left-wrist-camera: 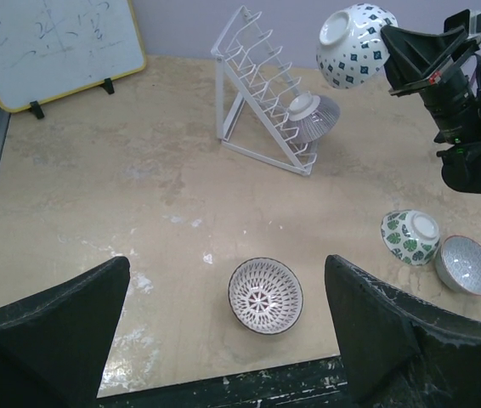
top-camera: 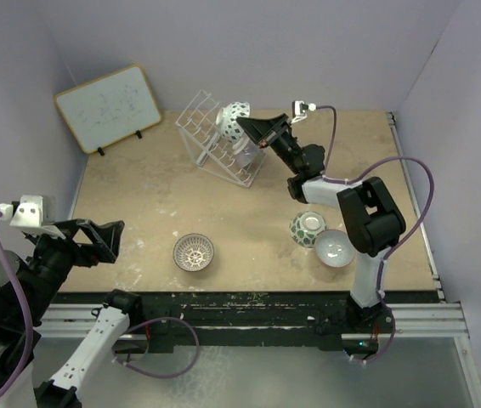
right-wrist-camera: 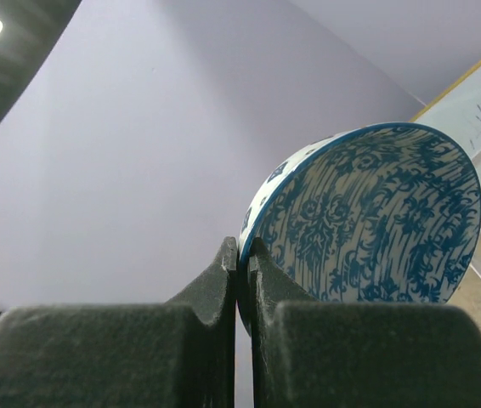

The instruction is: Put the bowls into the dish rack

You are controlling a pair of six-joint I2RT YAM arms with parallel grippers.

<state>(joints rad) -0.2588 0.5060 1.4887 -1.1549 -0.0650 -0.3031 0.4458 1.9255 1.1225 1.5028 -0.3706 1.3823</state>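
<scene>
The blue bowl goes down into the rack slots beyond the mauve-pink bowl next and my right gripper releases its rim, because that bowl already fills the lower slots.
My right gripper (top-camera: 246, 129) is shut on the rim of the blue bowl (top-camera: 235, 118) and holds it tilted in the air above the top of the white wire dish rack (top-camera: 209, 127). The right wrist view shows the fingers pinching the bowl's rim (right-wrist-camera: 243, 255). A mauve-pink bowl (left-wrist-camera: 314, 116) rests on edge in the rack's lower slots. The brown-and-white bowl (top-camera: 194, 252) sits upright near the table's front. The green-and-white bowl (top-camera: 308, 228) lies upside down beside the pale pinkish-white bowl (top-camera: 334, 247) at the right. My left gripper (top-camera: 109, 240) is open and empty, raised at the front left.
A framed whiteboard (top-camera: 109, 106) leans at the back left. The table's dark front edge (left-wrist-camera: 249, 387) runs just below the brown-and-white bowl. The right arm's links (top-camera: 368, 212) stand over the two bowls on the right. Lilac walls close in the back and sides.
</scene>
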